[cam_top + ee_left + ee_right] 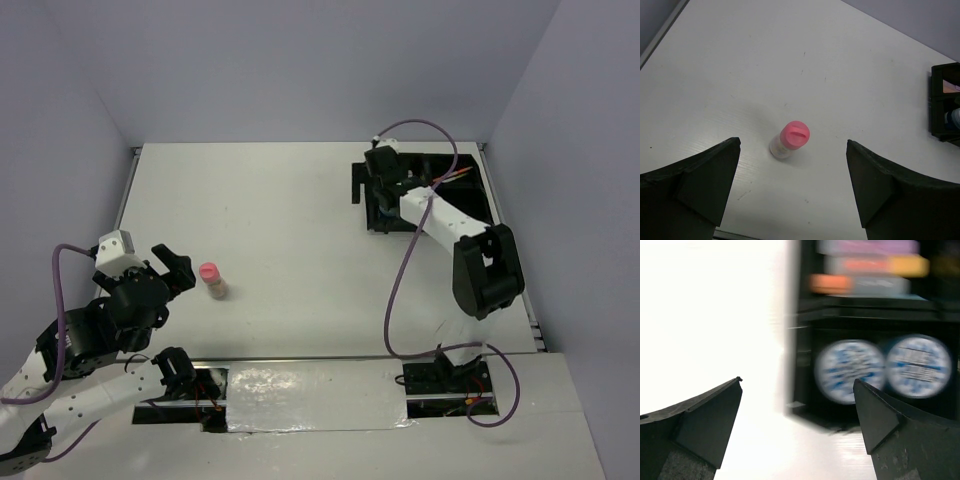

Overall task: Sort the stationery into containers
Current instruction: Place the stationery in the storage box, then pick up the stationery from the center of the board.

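Observation:
The right gripper swings across and down onto the pink cap [209,271] to its left in the top view next, as only the bottle is outside the tray [361,190].
A small pink-capped bottle [213,280] stands on the white table, also in the left wrist view [789,139]. My left gripper [172,268] is open and empty, just left of the bottle; in its own view [792,187] the bottle is ahead of the fingers. The black divided tray [361,190] sits at the far right, mostly hidden by my right arm. My right gripper [797,415] is open and empty over the tray's near left corner [800,365]. Two round blue tubs [850,371] [919,365] lie in one compartment; coloured pens [865,266] lie in the compartment behind.
Pens' tips [458,176] show past my right arm. The tray's edge [935,110] shows at the right of the left wrist view. Walls close the table at the back and sides. Purple cables [405,270] hang by the arms.

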Controlling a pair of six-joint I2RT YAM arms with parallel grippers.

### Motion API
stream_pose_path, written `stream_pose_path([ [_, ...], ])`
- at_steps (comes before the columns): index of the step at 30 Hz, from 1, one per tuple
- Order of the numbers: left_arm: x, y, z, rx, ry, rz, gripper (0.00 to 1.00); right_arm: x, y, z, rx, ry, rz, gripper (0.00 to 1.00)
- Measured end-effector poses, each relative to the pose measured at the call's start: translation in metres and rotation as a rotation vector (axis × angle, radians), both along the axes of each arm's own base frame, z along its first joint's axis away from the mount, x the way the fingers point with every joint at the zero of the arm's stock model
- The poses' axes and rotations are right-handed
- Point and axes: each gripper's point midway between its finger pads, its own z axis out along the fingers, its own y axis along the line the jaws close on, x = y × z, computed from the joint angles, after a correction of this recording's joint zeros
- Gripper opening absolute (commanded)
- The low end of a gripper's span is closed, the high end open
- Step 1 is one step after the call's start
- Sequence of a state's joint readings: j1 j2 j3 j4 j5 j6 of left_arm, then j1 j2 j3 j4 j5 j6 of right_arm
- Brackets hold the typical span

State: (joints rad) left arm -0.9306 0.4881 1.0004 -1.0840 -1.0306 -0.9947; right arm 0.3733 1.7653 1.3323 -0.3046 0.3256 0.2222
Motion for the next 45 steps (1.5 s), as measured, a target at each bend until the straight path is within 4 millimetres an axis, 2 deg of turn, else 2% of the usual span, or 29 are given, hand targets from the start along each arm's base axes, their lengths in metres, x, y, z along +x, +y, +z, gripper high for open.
stream_pose_path([
  [2, 0.0, 0.0, 0.0, -0.003, -0.001, 0.002, 0.99, -0.009, 0.029, 0.016, 0.023, -0.034, 0.077, 1.0],
  [5, -0.001, 0.003, -0.002, 0.0, 0.003, 0.013, 0.99, -0.045, 0.122, 0.062, 0.154, -0.143, 0.36, 1.0],
  [8, -0.003, 0.007, -0.005, -0.003, 0.013, 0.037, 0.99, -0.091, 0.207, 0.092, 0.281, -0.213, 0.647, 1.0],
  [11, -0.005, 0.012, -0.008, -0.003, 0.02, 0.06, 0.99, -0.137, 0.275, 0.09, 0.348, -0.216, 0.892, 1.0],
  [14, -0.006, 0.015, -0.008, -0.012, 0.016, 0.069, 0.99, -0.171, 0.328, 0.064, 0.369, -0.189, 1.066, 1.0],
  [16, -0.007, 0.016, -0.007, -0.02, 0.008, 0.067, 0.99, -0.187, 0.35, 0.041, 0.365, -0.154, 1.142, 1.0],
  [19, -0.008, 0.017, -0.005, -0.036, -0.005, 0.065, 0.99, -0.202, 0.378, 0.015, 0.343, -0.127, 1.227, 1.0],
  [23, -0.008, 0.016, -0.004, -0.035, -0.004, 0.063, 0.99, -0.217, 0.399, 0.001, 0.321, -0.131, 1.304, 1.0],
  [28, -0.006, 0.014, -0.002, -0.036, -0.012, 0.052, 0.99, -0.228, 0.417, 0.014, 0.328, -0.176, 1.361, 1.0],
  [32, -0.006, 0.012, -0.001, -0.038, -0.014, 0.045, 0.99, -0.223, 0.427, 0.019, 0.335, -0.21, 1.368, 0.99],
  [35, -0.006, 0.012, -0.001, -0.028, -0.012, 0.039, 0.99, -0.217, 0.437, 0.015, 0.327, -0.221, 1.369, 0.98],
  [38, -0.005, 0.011, -0.001, -0.029, -0.01, 0.035, 0.99, -0.211, 0.443, 0.007, 0.311, -0.216, 1.366, 0.93],
  [39, -0.005, 0.01, -0.001, -0.029, -0.01, 0.034, 0.99, -0.21, 0.443, 0.003, 0.304, -0.209, 1.365, 0.87],
  [41, -0.005, 0.01, -0.001, -0.027, -0.008, 0.033, 0.99, -0.21, 0.442, -0.002, 0.29, -0.196, 1.364, 0.83],
  [42, -0.005, 0.009, -0.001, -0.026, -0.007, 0.032, 0.99, -0.209, 0.441, -0.004, 0.284, -0.192, 1.361, 0.76],
  [44, -0.004, 0.009, -0.001, -0.028, -0.009, 0.031, 0.99, -0.208, 0.44, -0.005, 0.275, -0.194, 1.362, 0.69],
  [45, -0.004, 0.008, -0.001, -0.028, -0.01, 0.031, 0.99, -0.208, 0.44, -0.005, 0.27, -0.198, 1.361, 0.58],
])
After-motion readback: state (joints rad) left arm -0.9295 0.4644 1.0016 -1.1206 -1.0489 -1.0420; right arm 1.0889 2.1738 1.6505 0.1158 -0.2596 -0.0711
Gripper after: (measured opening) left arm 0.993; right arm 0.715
